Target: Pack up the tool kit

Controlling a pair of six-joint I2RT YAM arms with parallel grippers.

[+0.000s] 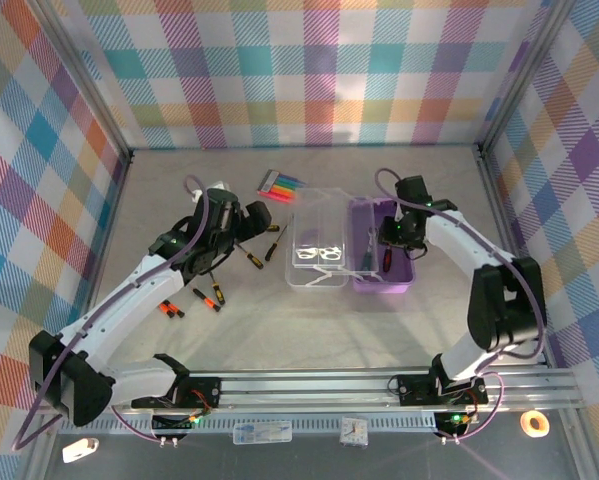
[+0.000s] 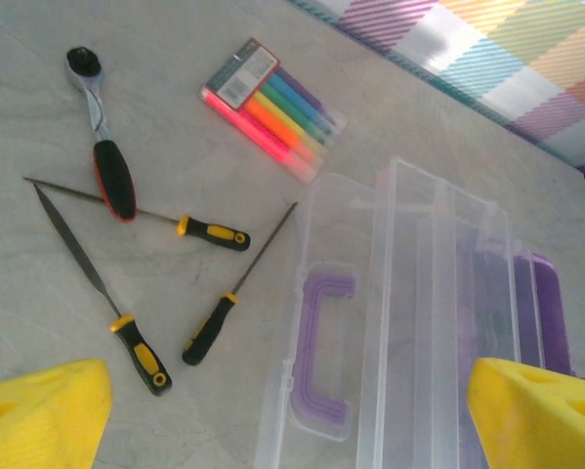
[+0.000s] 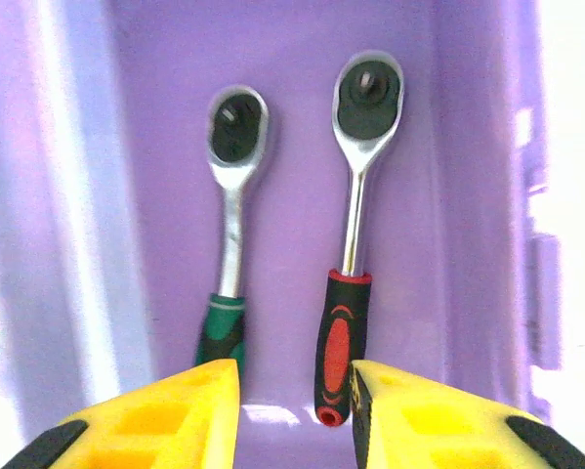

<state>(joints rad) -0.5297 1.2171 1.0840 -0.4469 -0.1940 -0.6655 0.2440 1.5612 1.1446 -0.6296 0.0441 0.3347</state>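
Note:
My left gripper turns and lowers outward onto the ratchet driver's neck next, since its handle crosses a thin tool while its silver neck lies clear.
The tool kit's purple base lies at table centre-right, with its clear lid folded open to the left. The lid's purple handle shows in the left wrist view. My right gripper hangs open inside the base, over a red-handled ratchet and beside a green-handled ratchet. My left gripper is open wide above the lid's left edge. On the table to its left lie a red-and-black ratchet and three thin black-and-yellow-handled tools.
A flat pack of rainbow markers lies behind the lid. Two more small orange-and-black tools rest nearer the front left. Checked walls close in the table on three sides.

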